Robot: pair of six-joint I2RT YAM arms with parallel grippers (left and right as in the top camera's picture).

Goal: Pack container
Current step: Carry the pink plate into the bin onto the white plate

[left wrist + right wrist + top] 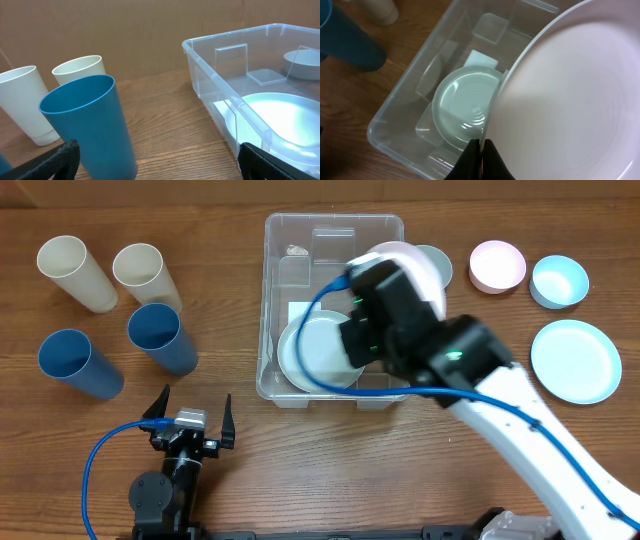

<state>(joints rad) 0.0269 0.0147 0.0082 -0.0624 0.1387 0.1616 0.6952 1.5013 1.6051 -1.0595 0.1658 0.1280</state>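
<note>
The pink plate (412,258) goes down toward the left in the overhead view next. My right gripper releases it, since the white plate (315,350) lies below on that side.
The clear container (335,220) stands at the table's middle, with a white plate (315,350) lying flat in its near end. My right gripper (482,145) is shut on the rim of a pink plate (570,95), holding it tilted over the container's (395,115) right side, above the white plate (462,107). From overhead the arm covers most of the pink plate (412,258). My left gripper (193,408) rests open at the front left, its fingers (60,160) far apart with nothing between them, left of the container (210,75).
Two cream cups (75,272) (145,275) and two blue cups (78,362) (160,337) stand at the left. A grey bowl (437,265) sits by the container's right wall. Further right are a pink bowl (497,266), a light blue bowl (559,281) and a light blue plate (575,360).
</note>
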